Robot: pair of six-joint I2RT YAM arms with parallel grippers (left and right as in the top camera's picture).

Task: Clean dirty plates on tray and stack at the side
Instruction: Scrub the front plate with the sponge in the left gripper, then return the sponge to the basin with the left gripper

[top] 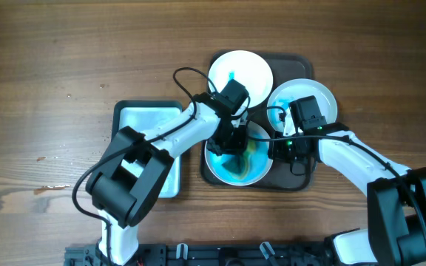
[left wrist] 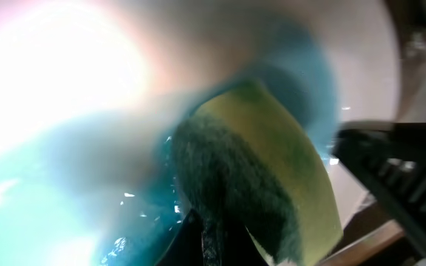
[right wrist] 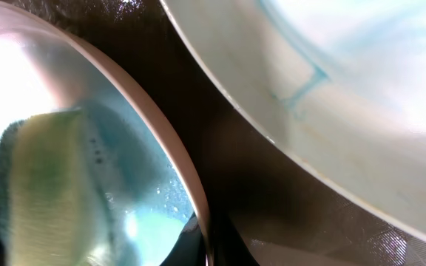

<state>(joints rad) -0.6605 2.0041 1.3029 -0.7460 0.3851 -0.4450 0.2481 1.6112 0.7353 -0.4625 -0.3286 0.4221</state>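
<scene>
The light blue tray is to the left of my left gripper in the overhead view, so I will raise that gripper, carry the sponge across and lower it onto the tray.
Three white plates stained blue sit on a dark tray (top: 307,177): one at the back (top: 240,69), one at the right (top: 324,92), one at the front (top: 254,174). My left gripper (top: 231,140) is shut on a yellow and green sponge (left wrist: 265,170) pressed into the front plate's blue wet surface (left wrist: 65,185). My right gripper (top: 283,150) is shut on the front plate's right rim (right wrist: 176,155). The sponge (right wrist: 46,192) also shows in the right wrist view, with the right plate (right wrist: 346,89) beside it.
A light blue tray (top: 143,122) with a dark rim lies on the wooden table left of the dark tray. Cables run over both arms above the plates.
</scene>
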